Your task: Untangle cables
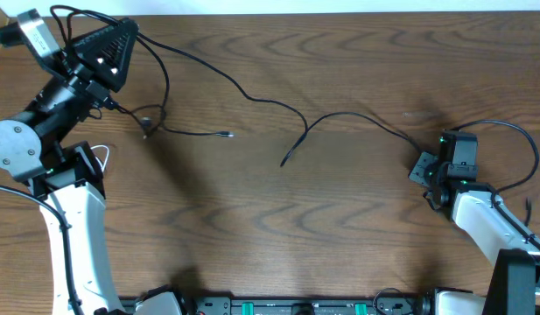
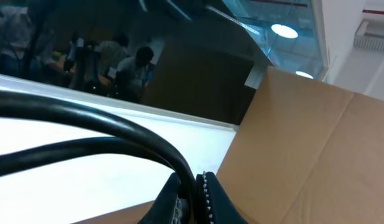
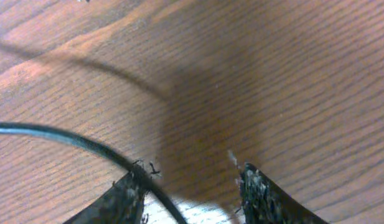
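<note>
Next, my left gripper will move across and down to open wood in the middle of the table (image 1: 319, 150), below it and to its right in the overhead view, to release the black cable.
My left gripper (image 1: 112, 52) is raised at the table's far left corner and is shut on a black cable (image 2: 117, 127), which loops out of its closed jaws (image 2: 195, 186). That long black cable (image 1: 243, 92) runs right across the wooden table. A second black cable (image 1: 357, 118) curves from a loose end near the middle to my right gripper (image 1: 423, 168). In the right wrist view the gripper (image 3: 195, 186) stands open low over the wood, and the cable (image 3: 55, 134) lies against its left finger (image 3: 126, 196), ungripped. A short black cable (image 1: 195, 133) and a white cable loop (image 1: 101, 156) lie at the left.
A cardboard box (image 2: 304, 137) stands beyond the table's far left corner. The right arm's own thick black wire (image 1: 515, 131) arcs behind it. The arm bases sit along the near edge (image 1: 270, 306).
</note>
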`<state>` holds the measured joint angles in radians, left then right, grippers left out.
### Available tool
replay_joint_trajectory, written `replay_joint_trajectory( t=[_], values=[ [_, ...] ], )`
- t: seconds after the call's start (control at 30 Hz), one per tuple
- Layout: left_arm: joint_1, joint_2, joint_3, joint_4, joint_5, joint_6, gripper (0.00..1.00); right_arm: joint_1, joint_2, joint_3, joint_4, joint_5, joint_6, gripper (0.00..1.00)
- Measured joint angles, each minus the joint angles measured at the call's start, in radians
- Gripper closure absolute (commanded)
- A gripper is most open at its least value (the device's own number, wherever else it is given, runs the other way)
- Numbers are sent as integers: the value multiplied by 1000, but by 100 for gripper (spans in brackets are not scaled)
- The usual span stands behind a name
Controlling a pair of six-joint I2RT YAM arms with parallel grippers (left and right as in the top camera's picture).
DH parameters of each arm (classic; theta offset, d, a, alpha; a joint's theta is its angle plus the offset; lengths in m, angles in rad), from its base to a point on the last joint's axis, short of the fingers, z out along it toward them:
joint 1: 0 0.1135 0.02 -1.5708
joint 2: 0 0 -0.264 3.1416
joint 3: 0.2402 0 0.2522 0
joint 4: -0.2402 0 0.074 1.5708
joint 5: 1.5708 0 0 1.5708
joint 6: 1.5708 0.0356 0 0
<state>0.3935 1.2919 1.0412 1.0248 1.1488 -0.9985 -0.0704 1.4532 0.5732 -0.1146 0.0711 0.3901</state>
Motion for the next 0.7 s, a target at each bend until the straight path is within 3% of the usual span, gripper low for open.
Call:
replay_joint_trajectory(
  t=[0.13,0.2,0.37,0.57,0.6,0.7],
  values=[
    [6,0,0,0,2,0,93,-16,0,0,-25,9,11,61],
    [17,0,0,0,5,0,93,-35,0,0,-58,28,21,69],
    [53,0,0,-8,5,0,92,-147,1,0,-120,60,68,80],
    [28,0,0,-105,5,-1,92,-200,1,0,-94,-46,96,39],
    [19,0,0,-112,5,0,92,-200,1,0,-92,-64,101,22],
    [-24,0,0,-132,6,0,93,-201,1,0,-83,-152,103,9]
  ],
)
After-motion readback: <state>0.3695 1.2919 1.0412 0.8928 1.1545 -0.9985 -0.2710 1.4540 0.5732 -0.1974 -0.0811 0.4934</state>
